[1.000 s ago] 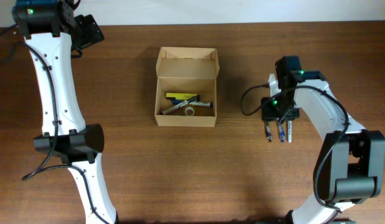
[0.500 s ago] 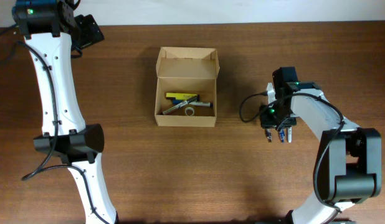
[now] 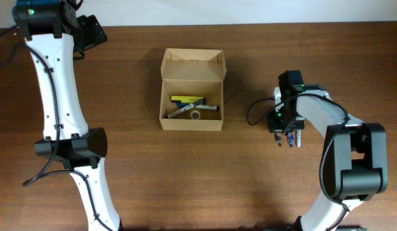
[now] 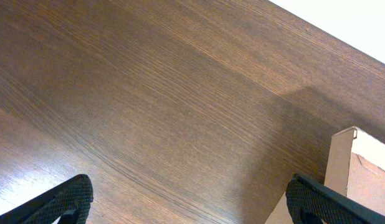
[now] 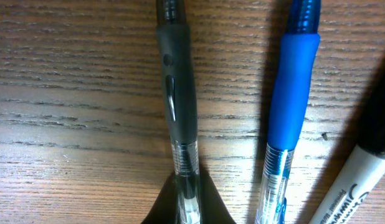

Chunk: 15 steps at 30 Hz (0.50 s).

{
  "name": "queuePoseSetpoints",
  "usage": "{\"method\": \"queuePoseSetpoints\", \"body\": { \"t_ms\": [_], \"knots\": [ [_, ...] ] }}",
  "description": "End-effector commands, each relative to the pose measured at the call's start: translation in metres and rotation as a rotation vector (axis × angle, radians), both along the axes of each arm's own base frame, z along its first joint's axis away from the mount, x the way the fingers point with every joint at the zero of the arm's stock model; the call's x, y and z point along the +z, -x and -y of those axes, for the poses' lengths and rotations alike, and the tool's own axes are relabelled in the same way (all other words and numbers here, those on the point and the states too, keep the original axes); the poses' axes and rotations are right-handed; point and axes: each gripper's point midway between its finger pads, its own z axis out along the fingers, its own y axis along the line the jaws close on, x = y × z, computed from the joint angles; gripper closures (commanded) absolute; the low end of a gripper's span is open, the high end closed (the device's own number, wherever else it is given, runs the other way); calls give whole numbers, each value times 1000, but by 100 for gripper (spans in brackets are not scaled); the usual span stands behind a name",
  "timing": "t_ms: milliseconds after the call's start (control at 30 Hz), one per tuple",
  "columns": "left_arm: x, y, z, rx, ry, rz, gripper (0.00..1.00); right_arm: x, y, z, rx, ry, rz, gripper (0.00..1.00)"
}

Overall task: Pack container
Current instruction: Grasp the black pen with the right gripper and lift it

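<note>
The robot's right gripper should go up, carry the pen to the left in the overhead view and lower it into the open box (image 3: 193, 105), because other pens are inside.
The container (image 3: 192, 90) is a tan cardboard box standing open at the table's middle, its flap lid folded back. It holds a yellow item, pens and a small tape roll. Its corner shows in the left wrist view (image 4: 361, 168). My right gripper (image 3: 284, 128) is down on the table right of the box. In the right wrist view its fingers (image 5: 186, 208) are closed on a black pen (image 5: 174, 81). A blue pen (image 5: 292, 93) and a marker (image 5: 361, 180) lie beside it. My left gripper (image 3: 89, 32) is open and empty at the far left, over bare table.
The pens' ends stick out below the right gripper in the overhead view (image 3: 288, 139). The left arm's white links (image 3: 57, 96) run down the table's left side. The table's back edge meets a white wall (image 4: 361, 18).
My right gripper has shifted slightly left and settled lower over the three pens, covering more of them. The left arm and the box have not moved.
</note>
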Motion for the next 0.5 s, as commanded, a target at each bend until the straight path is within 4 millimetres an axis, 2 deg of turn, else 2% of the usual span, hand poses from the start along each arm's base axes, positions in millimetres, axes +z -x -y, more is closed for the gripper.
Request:
{"method": "queuePoseSetpoints", "body": {
  "t_ms": [0, 133, 233, 367, 467],
  "knots": [
    [2, 0, -2, 0, -6, 4, 0, -21, 9, 1, -3, 19, -58, 96],
    [2, 0, -2, 0, -6, 4, 0, -8, -2, -3, -3, -6, -33, 96],
    [2, 0, -2, 0, -6, 4, 0, 16, -18, -11, -1, -50, 15, 96],
    [2, 0, -2, 0, -6, 4, 0, 74, -48, -18, 5, -87, 121, 96],
    [2, 0, -2, 0, -6, 4, 0, 139, -72, -20, 17, -91, 243, 96]
  ]
}}
